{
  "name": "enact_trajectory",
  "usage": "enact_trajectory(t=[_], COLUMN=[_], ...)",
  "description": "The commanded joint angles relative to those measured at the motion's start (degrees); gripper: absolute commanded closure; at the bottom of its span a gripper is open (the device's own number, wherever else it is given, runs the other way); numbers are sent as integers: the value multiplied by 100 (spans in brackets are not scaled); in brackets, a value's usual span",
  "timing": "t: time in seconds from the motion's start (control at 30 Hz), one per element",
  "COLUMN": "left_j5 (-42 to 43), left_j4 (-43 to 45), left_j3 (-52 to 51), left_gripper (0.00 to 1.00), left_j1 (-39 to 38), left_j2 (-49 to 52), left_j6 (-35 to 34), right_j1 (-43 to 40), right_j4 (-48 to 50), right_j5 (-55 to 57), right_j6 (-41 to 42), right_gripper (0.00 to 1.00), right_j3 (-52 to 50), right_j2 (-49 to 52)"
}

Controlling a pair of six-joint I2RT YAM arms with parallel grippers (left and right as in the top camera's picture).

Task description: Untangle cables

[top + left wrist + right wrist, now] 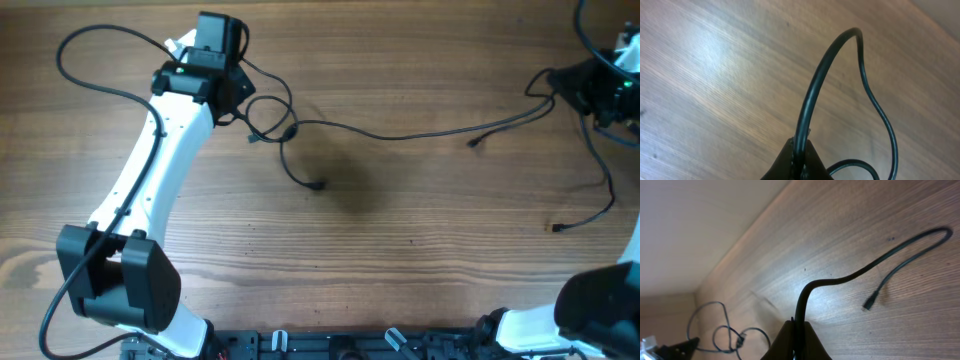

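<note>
The right gripper moves toward the knot next, to the left in the overhead view, and releases its cable over bare table, to give the stretched cable piece slack.
Thin black cables (400,134) lie across the wooden table, stretched between my two grippers. A knot of loops (268,118) sits just right of my left gripper (232,100), which is shut on a cable (812,95) arching up from its jaws (799,155). A long loop (100,65) trails to the far left. My right gripper (590,85) at the far right is shut on another cable (840,282) at its jaws (798,330). Loose plug ends lie at the middle (318,185), right of middle (472,144) and at the right (556,228).
The wooden table top (400,250) spans the view. A black fixture rail (340,345) runs along the front edge. The left arm (150,190) lies diagonally over the left side. The right arm's base (590,310) is at the front right.
</note>
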Motion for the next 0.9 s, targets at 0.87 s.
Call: enact_trajectory(t=[0.87], left_j5=[2621], left_j4=[1200], left_j3=[11], left_gripper=[96], left_j1=[2450], left_j2=[15], left_j6=[2564], right_j1=[280], right_j4=[-11], right_j5=[297], right_j6=[-278], right_gripper=[96], right_j3=[48], right_j2=[1071])
